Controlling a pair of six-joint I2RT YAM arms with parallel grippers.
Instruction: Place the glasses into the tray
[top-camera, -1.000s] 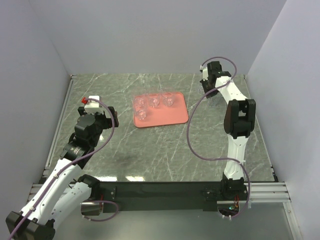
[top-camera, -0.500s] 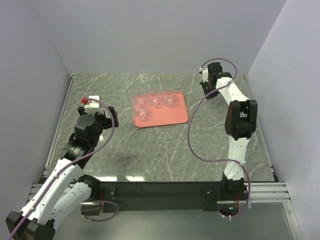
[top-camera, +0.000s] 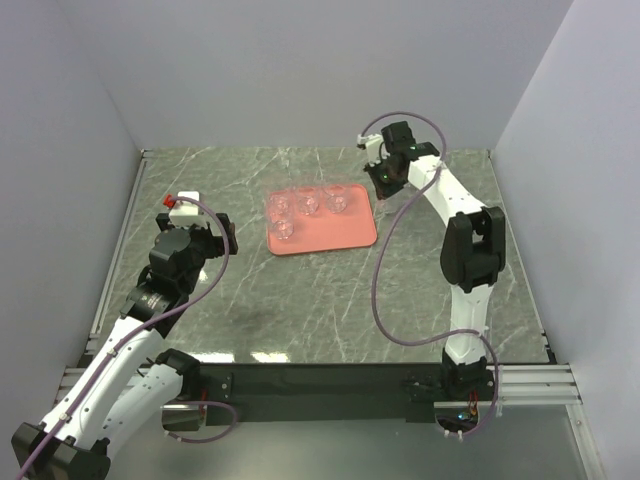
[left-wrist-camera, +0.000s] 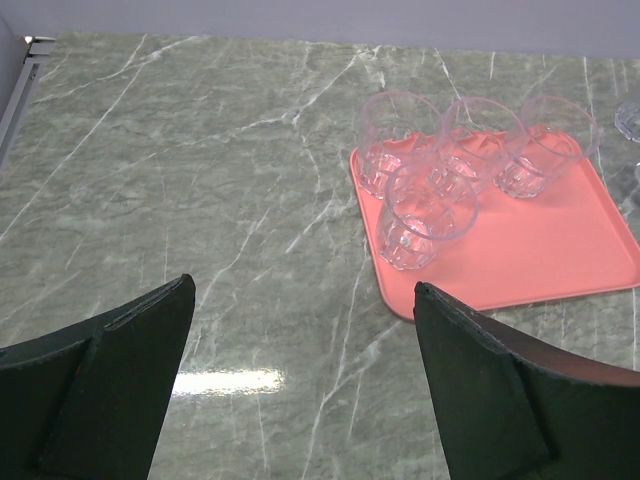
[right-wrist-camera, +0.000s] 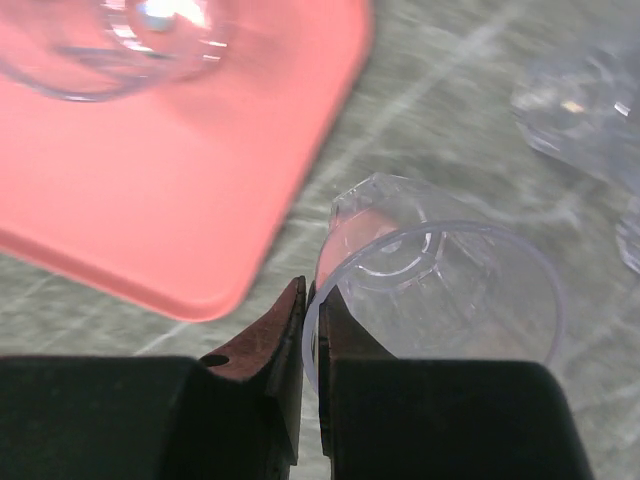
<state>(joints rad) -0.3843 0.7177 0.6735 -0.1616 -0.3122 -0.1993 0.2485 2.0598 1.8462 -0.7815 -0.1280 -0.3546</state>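
Note:
The empty tray bottom (top-camera: 313, 232) beside the near-edge glass is below my right gripper, to its left in the top view. My right gripper needs to cross back over it, lower and release.
The salmon-pink tray (top-camera: 340, 232) lies at the back middle of the table, with several clear glasses (top-camera: 309, 201) standing in its far-left part. They also show in the left wrist view (left-wrist-camera: 430, 215) on the tray (left-wrist-camera: 545, 255). My right gripper (top-camera: 384, 181) is just off the tray's far-right corner. It is shut on the rim of a clear glass (right-wrist-camera: 445, 290), held above the table beside the tray's corner (right-wrist-camera: 170, 180). My left gripper (top-camera: 220, 236) is open and empty (left-wrist-camera: 302, 290), well to the left of the tray.
Two more clear glasses (right-wrist-camera: 585, 100) stand on the marble table to the right of the held glass, one (right-wrist-camera: 630, 235) cut by the frame edge. Grey walls close in the back and both sides of the table.
My right gripper has swung left from the back right of the table to the tray's far-right corner, carrying the glass. The left arm has not moved.

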